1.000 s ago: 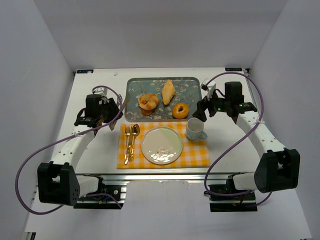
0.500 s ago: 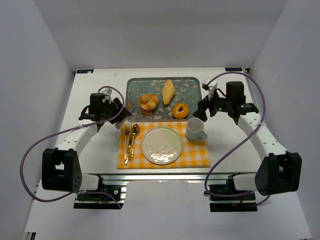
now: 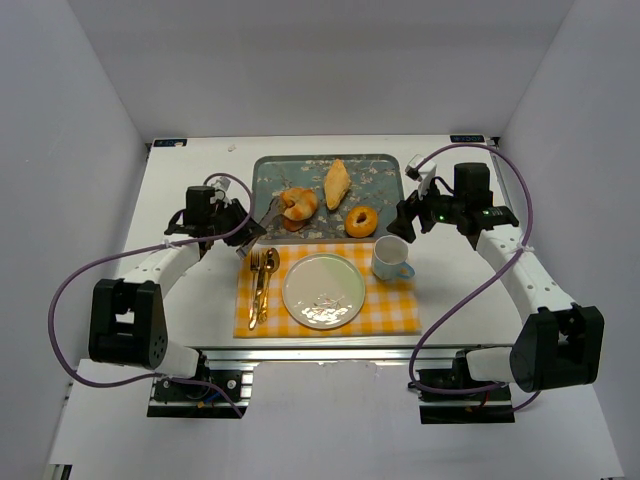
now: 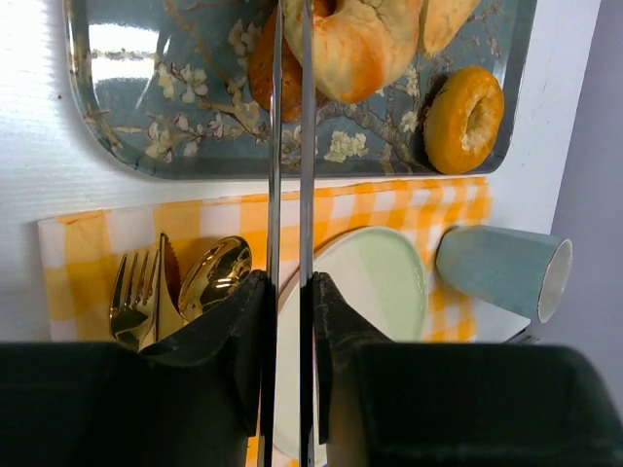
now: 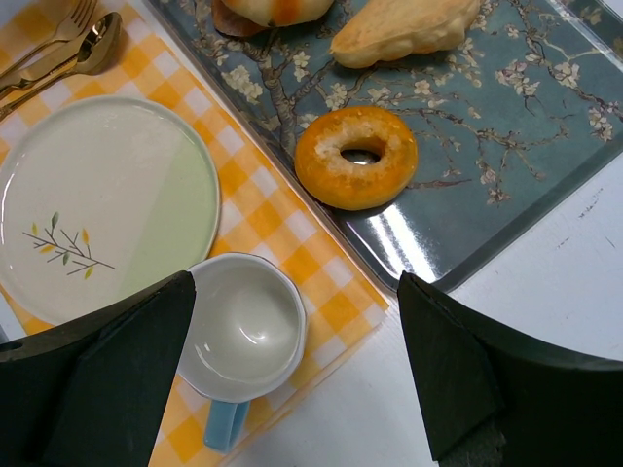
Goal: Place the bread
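I need to draw the tongs [image 3: 268,212] with the bread roll back from the tray over the pale green plate [image 3: 325,290], which is empty, and let the tongs spread with my left gripper to release the roll.
A round golden bread roll [image 3: 297,203] lies on the floral tray [image 3: 380,170], with a long wedge of bread [image 3: 337,183] and a doughnut [image 3: 361,220] beside it. My left gripper [image 3: 240,222] is shut on thin metal tongs [image 3: 268,212]. In the left wrist view the tongs' blades [image 4: 274,146] run from my gripper [image 4: 289,292] up to the roll [image 4: 365,44], their tips hidden at its edge. My right gripper [image 3: 403,225] is open and empty, hovering over the blue cup [image 5: 243,326] and next to the doughnut [image 5: 356,156].
A pale green plate [image 3: 323,290] sits on a yellow checked cloth [image 3: 400,305] in front of the tray. Gold cutlery [image 3: 260,280] lies at the cloth's left, the blue cup [image 3: 390,258] at its right. White walls enclose the table.
My left gripper has moved right towards the tray, bringing the tongs up to the round roll. The right arm has barely moved.
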Controlling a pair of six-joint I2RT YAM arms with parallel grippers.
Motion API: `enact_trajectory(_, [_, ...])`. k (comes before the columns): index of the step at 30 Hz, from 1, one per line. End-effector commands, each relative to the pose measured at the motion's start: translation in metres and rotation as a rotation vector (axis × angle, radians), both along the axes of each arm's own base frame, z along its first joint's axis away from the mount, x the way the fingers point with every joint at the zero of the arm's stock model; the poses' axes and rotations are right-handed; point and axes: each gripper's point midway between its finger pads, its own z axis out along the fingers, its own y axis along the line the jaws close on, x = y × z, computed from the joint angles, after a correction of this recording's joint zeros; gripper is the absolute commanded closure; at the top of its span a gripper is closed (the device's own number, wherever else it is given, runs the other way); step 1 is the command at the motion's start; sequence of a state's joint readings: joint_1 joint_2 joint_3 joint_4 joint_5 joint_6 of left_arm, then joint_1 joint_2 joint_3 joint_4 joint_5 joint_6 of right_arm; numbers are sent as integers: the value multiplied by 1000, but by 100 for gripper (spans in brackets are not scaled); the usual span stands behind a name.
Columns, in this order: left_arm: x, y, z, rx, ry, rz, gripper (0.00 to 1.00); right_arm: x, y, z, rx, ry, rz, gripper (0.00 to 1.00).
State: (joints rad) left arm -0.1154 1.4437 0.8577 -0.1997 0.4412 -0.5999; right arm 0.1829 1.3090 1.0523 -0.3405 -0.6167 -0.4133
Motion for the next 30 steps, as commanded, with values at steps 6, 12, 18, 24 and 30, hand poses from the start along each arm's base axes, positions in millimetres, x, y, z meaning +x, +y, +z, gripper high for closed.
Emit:
enact_trajectory(6, [4, -7, 40, -50, -131, -19, 84, -1, 1, 16, 27, -44, 6, 11])
enact_trajectory(12, [-17, -13, 66, -79, -213, -82, 89, -3, 1, 16, 30, -40, 11, 11])
enact_trajectory(18, [-64, -21, 73, -135, -229, -172, 90, -5, 1, 15, 31, -40, 17, 11])
enact_trajectory(24, [-116, -34, 57, -245, -146, -264, 91, -6, 2, 12, 28, -33, 28, 11])
enact_trajectory(30, [-147, -42, 50, -274, -75, -322, 90, -6, 4, 9, 27, -28, 43, 11])
